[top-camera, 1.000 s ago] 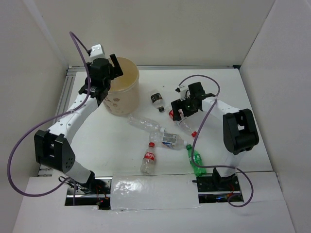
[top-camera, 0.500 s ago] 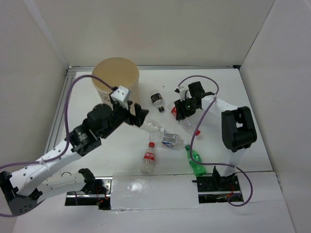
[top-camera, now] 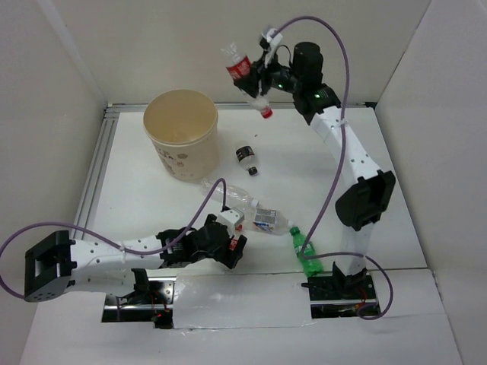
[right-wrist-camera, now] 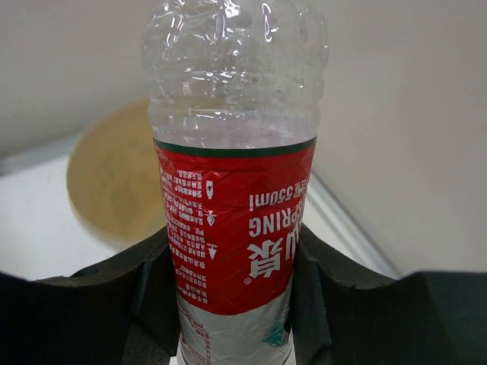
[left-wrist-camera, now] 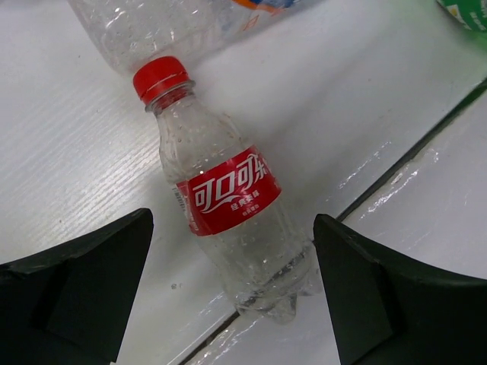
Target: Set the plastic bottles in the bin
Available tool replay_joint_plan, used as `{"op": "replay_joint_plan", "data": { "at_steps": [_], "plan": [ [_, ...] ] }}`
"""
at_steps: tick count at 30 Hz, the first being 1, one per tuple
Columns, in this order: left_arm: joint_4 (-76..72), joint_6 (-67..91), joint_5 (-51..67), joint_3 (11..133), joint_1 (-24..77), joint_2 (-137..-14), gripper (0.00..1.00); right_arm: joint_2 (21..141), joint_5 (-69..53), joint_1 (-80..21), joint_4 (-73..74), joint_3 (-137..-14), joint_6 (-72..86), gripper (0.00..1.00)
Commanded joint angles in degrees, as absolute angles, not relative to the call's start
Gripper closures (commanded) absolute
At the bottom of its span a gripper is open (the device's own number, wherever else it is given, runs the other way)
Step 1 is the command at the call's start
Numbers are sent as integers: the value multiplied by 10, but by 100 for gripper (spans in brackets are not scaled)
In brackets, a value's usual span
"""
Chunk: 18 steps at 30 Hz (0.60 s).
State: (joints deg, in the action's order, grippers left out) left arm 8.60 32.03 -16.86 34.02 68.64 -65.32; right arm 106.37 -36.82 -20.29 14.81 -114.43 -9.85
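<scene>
My right gripper moves to the left in the top view over the bin's opening [top-camera: 181, 119] [right-wrist-camera: 120, 176] next to release the bottle, which still hangs beside the bin.
My right gripper [top-camera: 255, 80] is raised high behind the table, shut on a clear plastic bottle with a red label [top-camera: 240, 70], cap pointing down. In the right wrist view both pads press that bottle's label [right-wrist-camera: 236, 228], and the beige bin [right-wrist-camera: 114, 179] lies below to the left. The bin [top-camera: 181, 133] stands at the back left. My left gripper [top-camera: 228, 247] is low at the front, open, its fingers [left-wrist-camera: 76, 296] either side of a small red-capped, red-labelled bottle [left-wrist-camera: 228, 190] lying on the table, not touching it.
A small dark-labelled bottle [top-camera: 246, 158] lies right of the bin. A crushed clear bottle [top-camera: 227, 195] and one with a pale label [top-camera: 266, 220] lie mid-table; a green bottle [top-camera: 307, 253] lies by the front seam. White walls enclose the table.
The right arm closed on the red-labelled bottle and lifted it from the table to high up, right of the bin. The left arm swung from the bin down to the front bottle.
</scene>
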Motion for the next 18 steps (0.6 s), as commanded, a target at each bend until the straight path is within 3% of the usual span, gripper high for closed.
{"op": "replay_joint_plan", "data": {
  "at_steps": [1,4,8,13,18],
  "plan": [
    [41,379,-219,330,695,-653,1,1147,-413,-232,26,-1254,-23,76],
    [41,384,-231,325,695,-671,1,1218,-434,-258,-38,-1332,53,73],
    [34,390,-231,320,700,-705,1,1293,-433,-292,-232,-1346,155,73],
    [24,390,-224,315,700,-731,1,1392,-427,-332,-264,-1469,213,71],
    [17,396,-219,308,700,-737,6,1387,-422,-356,-264,-1447,186,70]
  ]
}}
